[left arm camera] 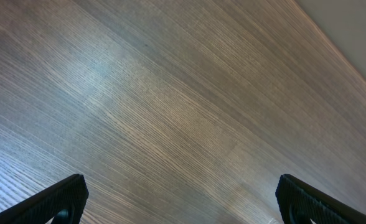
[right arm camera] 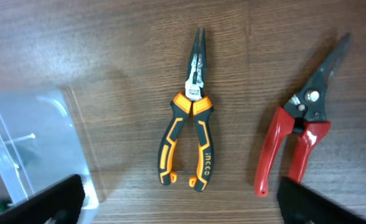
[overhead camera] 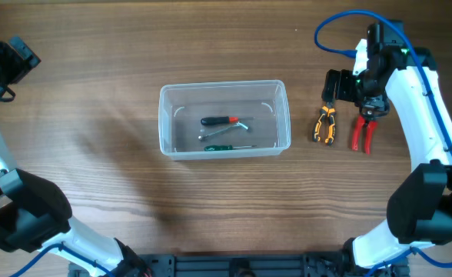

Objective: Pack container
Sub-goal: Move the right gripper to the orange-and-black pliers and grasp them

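Observation:
My right gripper comes down and back toward my base next, around the pliers' handle nearer the snips, which lies below it, since the handles spread apart.
The clear plastic container (overhead camera: 224, 119) sits mid-table; inside lie a red-and-black screwdriver (overhead camera: 220, 121), a green-handled tool (overhead camera: 226, 146) and a small metal tool (overhead camera: 224, 131). Its corner shows in the right wrist view (right arm camera: 27, 149). Orange-and-black long-nose pliers (overhead camera: 325, 125) (right arm camera: 189, 134) and red-handled snips (overhead camera: 363, 132) (right arm camera: 298, 137) lie on the table to its right. My right gripper (overhead camera: 354, 86) (right arm camera: 180, 202) is open and empty, hovering above the pliers. My left gripper (left arm camera: 182, 202) is open and empty over bare wood at the far left (overhead camera: 14, 61).
Blue cable (overhead camera: 341, 23) loops over the right arm. Wood table surface (overhead camera: 95, 131) surrounds the container on all sides.

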